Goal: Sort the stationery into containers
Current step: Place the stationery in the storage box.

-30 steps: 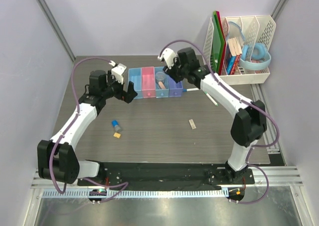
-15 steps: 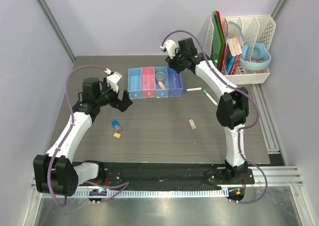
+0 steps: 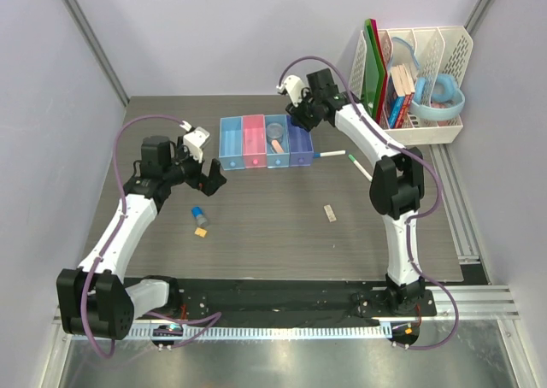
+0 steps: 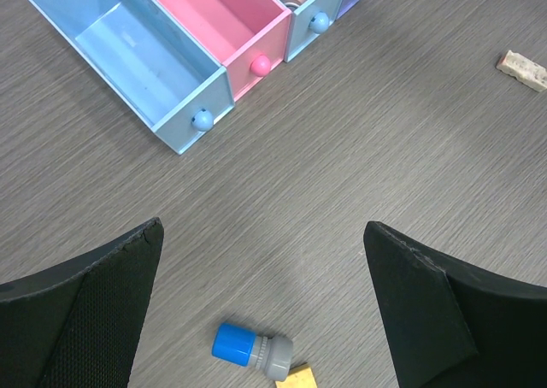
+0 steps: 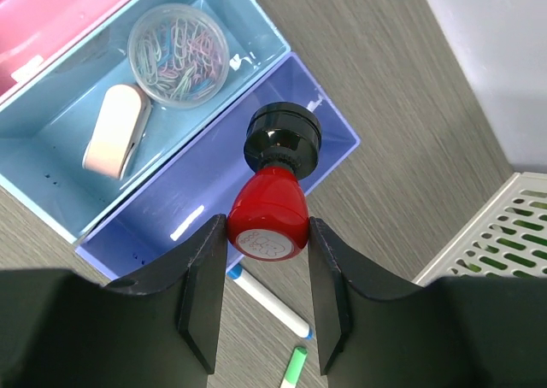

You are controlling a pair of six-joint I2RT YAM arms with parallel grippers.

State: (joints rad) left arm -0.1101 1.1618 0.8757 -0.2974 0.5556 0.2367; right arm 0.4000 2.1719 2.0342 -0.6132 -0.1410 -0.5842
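Note:
The robot's right gripper should next go down into the violet bin with the red-black stamp (image 5: 269,204) and let go there, since the open inside of that bin is just below the gripper.
The containers (image 3: 265,142) are four joined bins at the table's far middle. My right gripper (image 5: 267,234) is shut on a red-black stamp (image 5: 269,204) and holds it above the violet bin (image 5: 188,208); in the top view that gripper (image 3: 301,114) hangs over the row's right end. The neighbouring light-blue bin (image 5: 51,170) holds a round clear tub of paper clips (image 5: 178,55) and a pink stapler (image 5: 115,132). My left gripper (image 4: 263,230) is open above the table, with the blue-capped cylinder (image 4: 250,352) and a yellow piece (image 4: 297,378) just below it. A beige eraser (image 3: 329,213) lies mid-table.
Two white pens (image 3: 330,155) (image 3: 360,167) lie right of the bins. A white perforated file rack (image 3: 427,127) with books, green boards (image 3: 370,63) and a light-blue ring (image 3: 444,97) stands at the far right. Walls close in the left and right sides.
The right arm has stretched toward the back and carried the stamp over the violet bin. My left gripper has pulled back from the bins toward the left and near side, still open.

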